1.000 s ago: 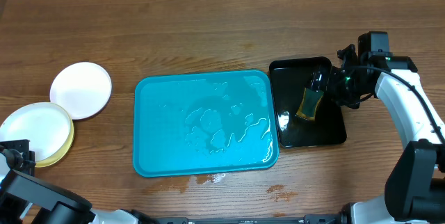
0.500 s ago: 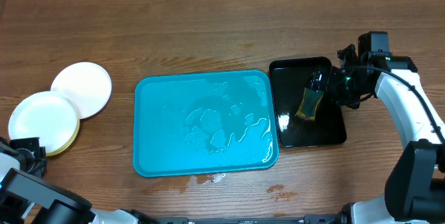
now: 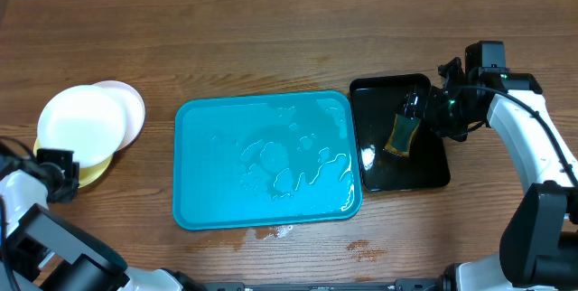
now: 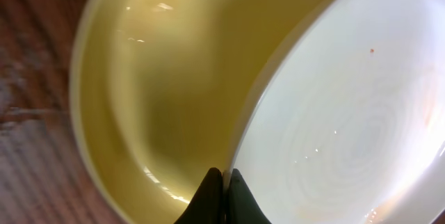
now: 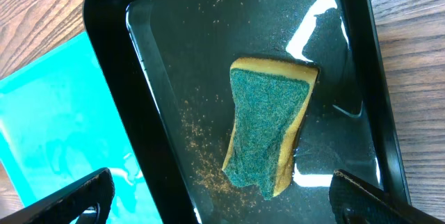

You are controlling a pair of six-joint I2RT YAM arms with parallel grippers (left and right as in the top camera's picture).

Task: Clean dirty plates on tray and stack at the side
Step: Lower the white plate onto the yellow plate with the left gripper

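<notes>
I should next move my left gripper outward and to the right in the overhead view, where the yellow plate is partly uncovered, and let go of the rim of the white plate it holds there.
My left gripper point(image 3: 61, 164) is shut on the rim of a white plate point(image 3: 81, 117) at the table's left edge. That plate lies over the pale yellow-green plate point(image 3: 95, 170) and overlaps the second white plate point(image 3: 135, 115). The left wrist view shows my fingers point(image 4: 224, 182) pinching the white plate point(image 4: 348, 113) above the yellow-green one point(image 4: 160, 78). The turquoise tray point(image 3: 208, 146) sits mid-table, wet, with no plates on it. My right gripper point(image 3: 430, 110) is open above the black tray point(image 3: 424, 175); it also shows in the right wrist view point(image 5: 222, 209).
A green-and-yellow sponge point(image 5: 268, 130) lies in the black tray point(image 5: 174, 57), with brown crumbs and water beside it; it also shows in the overhead view point(image 3: 402, 135). Small wet spots point(image 3: 280, 230) mark the wood in front of the turquoise tray.
My left gripper has carried the white plate rightward and away from the front edge, until it overlaps the other white plate. The yellow-green plate's visible edge shifted with it. The right arm has not moved.
</notes>
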